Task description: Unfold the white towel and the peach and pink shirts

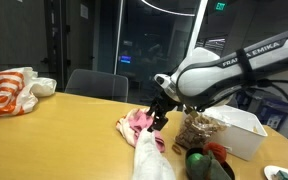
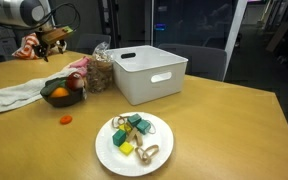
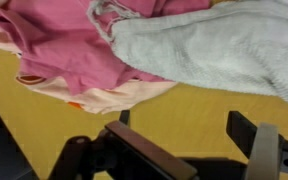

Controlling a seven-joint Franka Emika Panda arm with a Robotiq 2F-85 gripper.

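The pink shirt [image 1: 141, 121] beside the towel's fringe lies uncovered in that part, so my gripper lowers onto it next, toward the left in the wrist view.
The wrist view shows the rose pink shirt [image 3: 64, 45] bunched at the top left, lying on the peach shirt [image 3: 109, 95] with its orange print. The pale white towel [image 3: 219, 45] lies crumpled at the top right, overlapping the pink shirt. My gripper [image 3: 184, 128] is open over bare yellow table just short of the cloths, with nothing between its fingers. In an exterior view the gripper [image 1: 161, 112] hangs right beside the pink shirt [image 1: 138, 122], and the towel [image 1: 150, 157] stretches toward the front edge. In an exterior view the towel [image 2: 14, 97] lies left of the bowl.
A rigid white bin [image 1: 236, 132] [image 2: 149, 75] stands close by, next to a clear bag of brown snacks [image 1: 196, 130] and a bowl of fruit [image 1: 210, 166]. A white plastic bag with orange rings [image 1: 9, 92] sits far along the table. A plate of small items [image 2: 134, 142] is near the front.
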